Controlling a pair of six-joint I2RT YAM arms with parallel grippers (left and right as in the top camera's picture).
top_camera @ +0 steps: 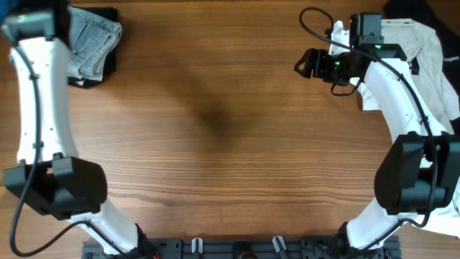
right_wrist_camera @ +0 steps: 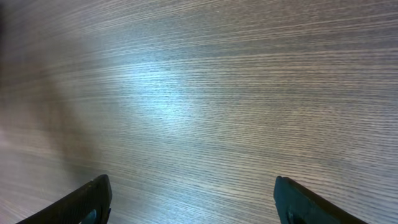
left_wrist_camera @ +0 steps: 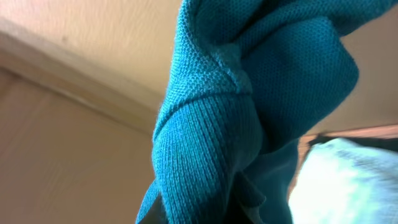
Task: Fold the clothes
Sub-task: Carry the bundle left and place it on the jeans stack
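My left gripper brings the polo shirt [left_wrist_camera: 249,93] down onto the folded light denim [left_wrist_camera: 342,180] next and releases it there. That denim already forms a pile on top of the dark garment.
A dark-blue polo shirt [left_wrist_camera: 249,93] fills the left wrist view, its ribbed cuff bunched right against the lens. My left gripper [top_camera: 36,25] is at the table's far left corner. Its fingers are hidden by the cloth, and it looks shut on the shirt, holding it up. My right gripper [top_camera: 302,65] is open and empty over bare wood at the far right; both fingertips show in the right wrist view [right_wrist_camera: 193,199]. A white T-shirt with black lettering [top_camera: 420,54] lies crumpled behind the right arm.
Folded light denim [top_camera: 93,39] lies on a dark garment [top_camera: 109,50] at the far left, and shows in the left wrist view [left_wrist_camera: 348,180]. Another dark garment [top_camera: 410,7] lies at the far right edge. The wooden table [top_camera: 215,144] spans the middle.
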